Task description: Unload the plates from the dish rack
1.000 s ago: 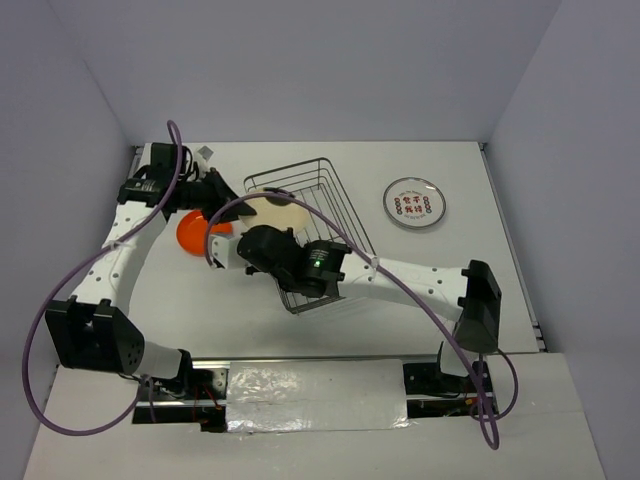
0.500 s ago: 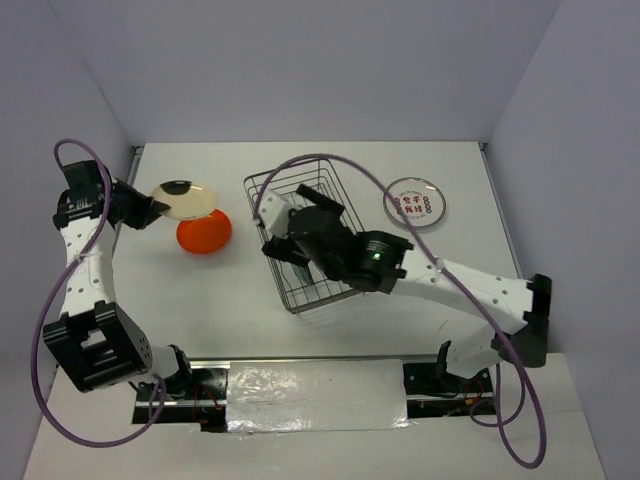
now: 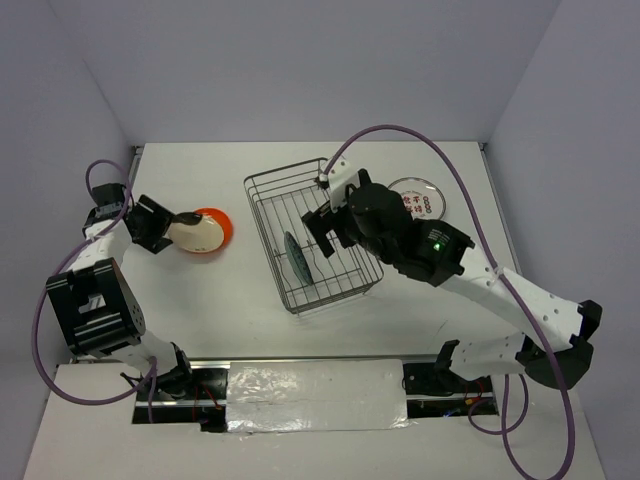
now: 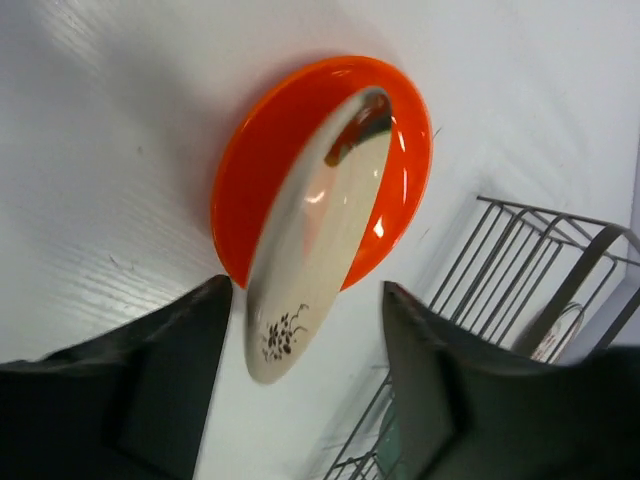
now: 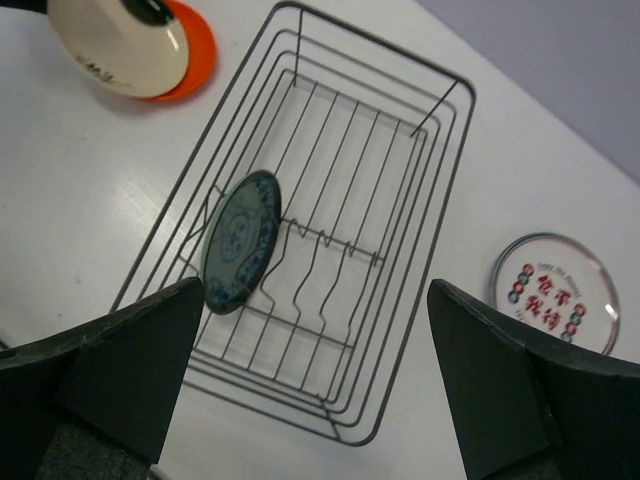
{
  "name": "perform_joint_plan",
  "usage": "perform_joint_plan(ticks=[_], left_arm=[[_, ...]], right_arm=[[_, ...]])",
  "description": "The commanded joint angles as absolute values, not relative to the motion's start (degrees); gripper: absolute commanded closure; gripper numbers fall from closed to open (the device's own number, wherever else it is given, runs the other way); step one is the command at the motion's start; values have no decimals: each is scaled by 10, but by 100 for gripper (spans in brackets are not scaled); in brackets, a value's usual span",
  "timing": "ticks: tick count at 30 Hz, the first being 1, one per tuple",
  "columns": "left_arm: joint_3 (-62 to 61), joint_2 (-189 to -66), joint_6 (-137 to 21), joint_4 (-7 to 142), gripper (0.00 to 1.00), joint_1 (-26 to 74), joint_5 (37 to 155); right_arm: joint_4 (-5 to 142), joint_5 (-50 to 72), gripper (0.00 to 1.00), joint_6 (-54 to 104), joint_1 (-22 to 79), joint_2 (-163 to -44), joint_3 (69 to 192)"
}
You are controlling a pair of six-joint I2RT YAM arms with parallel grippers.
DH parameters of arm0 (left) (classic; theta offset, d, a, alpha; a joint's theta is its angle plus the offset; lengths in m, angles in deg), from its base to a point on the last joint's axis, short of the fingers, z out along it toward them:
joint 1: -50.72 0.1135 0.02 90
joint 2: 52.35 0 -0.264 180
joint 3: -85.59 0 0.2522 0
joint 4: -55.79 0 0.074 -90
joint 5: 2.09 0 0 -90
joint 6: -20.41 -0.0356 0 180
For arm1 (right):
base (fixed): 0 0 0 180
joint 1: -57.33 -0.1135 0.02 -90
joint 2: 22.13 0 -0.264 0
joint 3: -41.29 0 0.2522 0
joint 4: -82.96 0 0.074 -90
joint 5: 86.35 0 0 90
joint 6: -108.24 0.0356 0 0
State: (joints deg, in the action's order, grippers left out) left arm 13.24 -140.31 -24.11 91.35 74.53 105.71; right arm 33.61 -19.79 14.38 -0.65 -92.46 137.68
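Observation:
Next, my right gripper moves down and to the left in the top view onto the teal plate's upper rim. Only that plate still stands in the rack.
The dish rack lies mid-table with one teal plate standing on edge in its near left part. My right gripper hovers open above the rack, holding nothing. Left of the rack, a cream plate leans tilted on the orange plate. My left gripper is open, with the cream plate's lower edge between its fingers. A white plate with red characters lies flat to the right of the rack.
The rack shows close to the right of the orange plate in the left wrist view. Purple cables arc over both arms. The enclosure's walls stand close at the left, back and right.
My left arm carried the cream plate from the rack out to the orange plate and opened its jaws. My right arm drew back right over the rack, and its jaws spread wide.

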Motion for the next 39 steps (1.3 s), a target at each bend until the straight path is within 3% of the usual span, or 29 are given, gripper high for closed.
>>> perform_joint_plan(ticks=[1, 2, 3, 12, 16, 17, 25, 30, 34, 36, 39], left_arm=[[143, -1407, -254, 879, 23, 744, 1059], [145, -1415, -258, 897, 7, 744, 1051], [144, -1423, -262, 905, 1, 745, 1051], [59, -1419, -306, 1093, 0, 706, 943], [29, -1338, -313, 1131, 0, 696, 932], [23, -1309, -318, 1138, 1, 695, 935], [-9, -1218, -354, 1188, 1, 682, 953], [-11, -1213, -369, 1209, 0, 682, 983], [7, -1201, -373, 1190, 0, 682, 1021], [13, -1203, -379, 1192, 0, 682, 1031], [6, -1203, -384, 1202, 0, 682, 1051]], right_arm=[[309, -147, 0, 203, -4, -951, 1376], [284, -139, 0, 221, -2, -966, 1385], [266, -133, 0, 260, -2, -985, 1399], [180, -61, 2, 404, 9, -1190, 1527], [162, -60, 20, 404, 13, -1250, 1571], [158, -58, 29, 406, 17, -1260, 1574], [177, -59, 43, 421, 33, -1301, 1546], [214, -21, 68, 421, 42, -1305, 1524], [256, 42, 72, 435, 56, -1295, 1501], [244, 41, 90, 436, 57, -1291, 1509], [215, 18, 96, 433, 57, -1278, 1544]])
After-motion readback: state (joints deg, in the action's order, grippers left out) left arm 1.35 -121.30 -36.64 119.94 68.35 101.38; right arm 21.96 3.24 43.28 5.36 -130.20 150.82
